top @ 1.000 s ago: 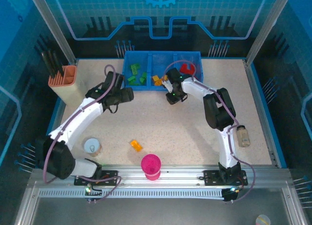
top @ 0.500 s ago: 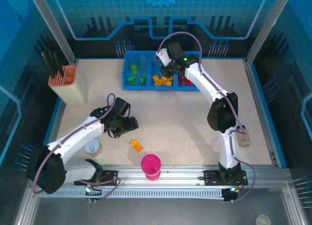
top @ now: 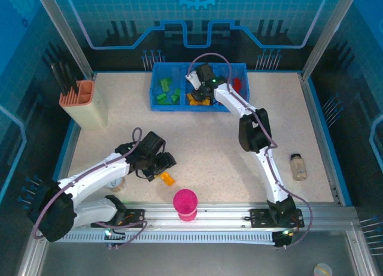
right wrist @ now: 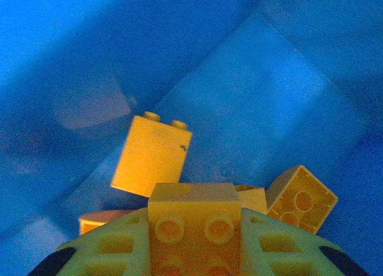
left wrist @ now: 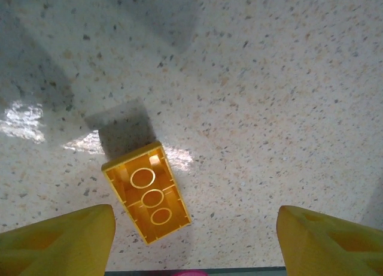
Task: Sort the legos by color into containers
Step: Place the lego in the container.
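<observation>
My right gripper next needs to stay low in the middle container and open its fingers to release the orange-yellow lego over the orange legos, as their colors match.
One orange-yellow lego [top: 167, 179] lies alone on the table near the front; it is upside down in the left wrist view [left wrist: 146, 191]. My left gripper [top: 159, 167] [left wrist: 194, 240] hangs open over it, with the brick close to the left finger and touching neither. The blue tray [top: 179, 64] at the back holds green legos [top: 166, 90] on the left, orange ones [top: 194, 99] in the middle and red ones [top: 236, 84] on the right. My right gripper [top: 200, 91] [right wrist: 194, 243] is down in the middle container, shut on an orange-yellow lego [right wrist: 192, 219] above other orange bricks [right wrist: 152, 155].
A bright pink cup [top: 185, 204] stands just right of the loose brick at the front edge. A peach tool holder [top: 84, 102] is at the far left, a small bottle [top: 297, 166] at the right, and a small round pot [top: 115, 182] under my left arm.
My left arm swung from near the tray down to the loose orange brick, its jaws widening slightly. My right arm carried its brick from the table up into the middle compartment.
</observation>
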Robot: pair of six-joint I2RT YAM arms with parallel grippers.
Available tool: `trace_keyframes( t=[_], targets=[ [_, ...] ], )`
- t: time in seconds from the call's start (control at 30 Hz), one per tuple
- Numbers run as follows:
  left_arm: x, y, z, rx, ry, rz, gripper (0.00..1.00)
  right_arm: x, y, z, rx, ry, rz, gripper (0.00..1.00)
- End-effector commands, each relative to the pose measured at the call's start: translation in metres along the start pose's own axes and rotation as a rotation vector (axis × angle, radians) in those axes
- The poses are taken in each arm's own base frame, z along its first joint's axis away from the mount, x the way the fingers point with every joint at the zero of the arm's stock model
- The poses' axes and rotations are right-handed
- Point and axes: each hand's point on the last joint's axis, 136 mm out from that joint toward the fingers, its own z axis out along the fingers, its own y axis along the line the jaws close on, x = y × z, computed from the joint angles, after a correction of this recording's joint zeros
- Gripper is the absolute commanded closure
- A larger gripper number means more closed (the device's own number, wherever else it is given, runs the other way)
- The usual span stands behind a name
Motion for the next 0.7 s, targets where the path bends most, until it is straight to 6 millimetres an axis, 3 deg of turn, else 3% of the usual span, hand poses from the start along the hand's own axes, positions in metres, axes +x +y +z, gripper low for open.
trace_keyframes(
  t=[0.0,0.2,0.4,0.53,0.67],
  targets=[
    [0.014,0.010,0.014,-0.039,0.048,-0.043,0.27,-0.023,-0.020,0.000,0.059,-0.086,-0.037,0.78],
    [0.020,0.018,0.019,-0.090,0.045,-0.045,0.27,-0.020,-0.022,0.011,0.073,-0.086,-0.073,0.76],
    [0.020,0.023,0.023,-0.129,0.043,-0.048,0.26,-0.026,-0.021,0.010,0.061,-0.108,-0.064,0.64],
    [0.020,0.028,0.027,-0.155,0.044,-0.045,0.26,-0.037,-0.021,-0.005,0.050,-0.145,-0.063,0.57],
    [0.018,0.031,0.033,-0.176,0.034,-0.044,0.26,-0.051,-0.018,-0.031,0.032,-0.195,-0.077,0.43]
  ],
)
